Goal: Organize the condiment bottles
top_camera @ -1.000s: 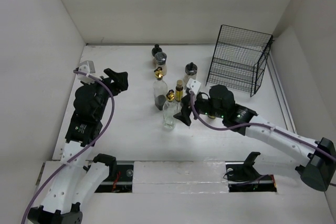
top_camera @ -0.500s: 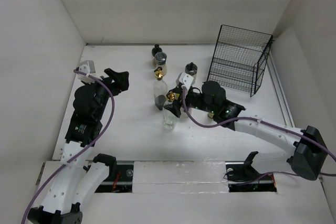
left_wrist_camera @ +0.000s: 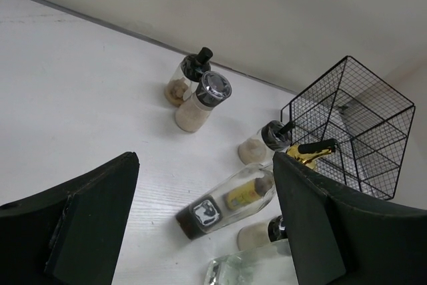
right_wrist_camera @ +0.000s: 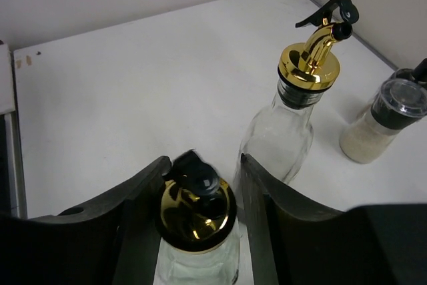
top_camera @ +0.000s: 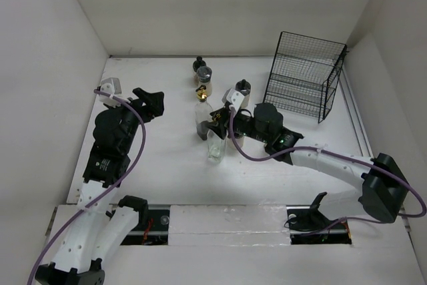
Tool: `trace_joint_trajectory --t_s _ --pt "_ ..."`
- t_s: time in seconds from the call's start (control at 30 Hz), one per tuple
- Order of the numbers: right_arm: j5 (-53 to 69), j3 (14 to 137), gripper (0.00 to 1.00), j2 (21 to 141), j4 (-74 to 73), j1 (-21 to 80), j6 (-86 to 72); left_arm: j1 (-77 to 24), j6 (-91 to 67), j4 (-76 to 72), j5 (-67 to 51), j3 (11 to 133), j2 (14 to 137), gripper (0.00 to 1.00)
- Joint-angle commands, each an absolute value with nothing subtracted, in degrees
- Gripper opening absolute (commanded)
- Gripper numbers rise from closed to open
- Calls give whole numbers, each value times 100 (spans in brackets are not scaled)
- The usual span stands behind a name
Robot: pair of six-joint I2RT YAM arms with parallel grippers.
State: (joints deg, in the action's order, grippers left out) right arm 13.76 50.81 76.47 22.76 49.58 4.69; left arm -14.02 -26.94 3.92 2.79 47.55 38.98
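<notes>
The rack's far end is empty, so my right gripper needs to move up, outward and to the right in the top view next, then lower the bottle with the gold pourer into it.
A tall clear glass bottle (top_camera: pixel 214 147) with a gold pourer (right_wrist_camera: pixel 195 215) stands mid-table. My right gripper (top_camera: pixel 217 125) is shut on its pourer top, one finger (right_wrist_camera: pixel 137 221) on each side of the gold cap (right_wrist_camera: pixel 260 218). Just behind it stands a second tall glass bottle (top_camera: pixel 202 121) with a dark bottom (right_wrist_camera: pixel 293 108) (left_wrist_camera: pixel 227 201). Black-capped jars sit further back (top_camera: pixel 199 65) (top_camera: pixel 204 78) (top_camera: pixel 243 87). My left gripper (top_camera: pixel 148 101) hangs open to the left, away from the bottles, holding nothing (left_wrist_camera: pixel 200 231).
A black wire rack (top_camera: pixel 303 75) (left_wrist_camera: pixel 353 131) stands at the back right, close to the right wall. White walls enclose the table on three sides. A black-capped jar (right_wrist_camera: pixel 387 118) sits right of the second bottle.
My right arm has reached left and back from beside the clear bottle to over its top. Its jaws have narrowed onto the gold pourer. The left arm has not moved.
</notes>
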Motion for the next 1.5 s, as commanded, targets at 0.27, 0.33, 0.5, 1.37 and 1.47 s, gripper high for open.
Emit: trace_joint_trajectory --t_s 0.27,0.33,0.5,1.37,1.47 --pt "1433 4887 25 7638 2786 5010 334 -1371 -2725 53 88 4737 3814 78" --pt "1433 4956 11 7436 2786 5010 334 -1371 -2725 53 140 4737 3814 78" --pt "1275 5527 6 6532 2559 5010 334 -1371 -2725 53 141 4737 3691 78" --pt "-131 11142 0 8856 580 1565 501 -1371 -2777 114 141 4737 3516 76" --pt "-491 11695 0 9463 527 1372 501 -1371 -2777 62 141 4737 3516 76"
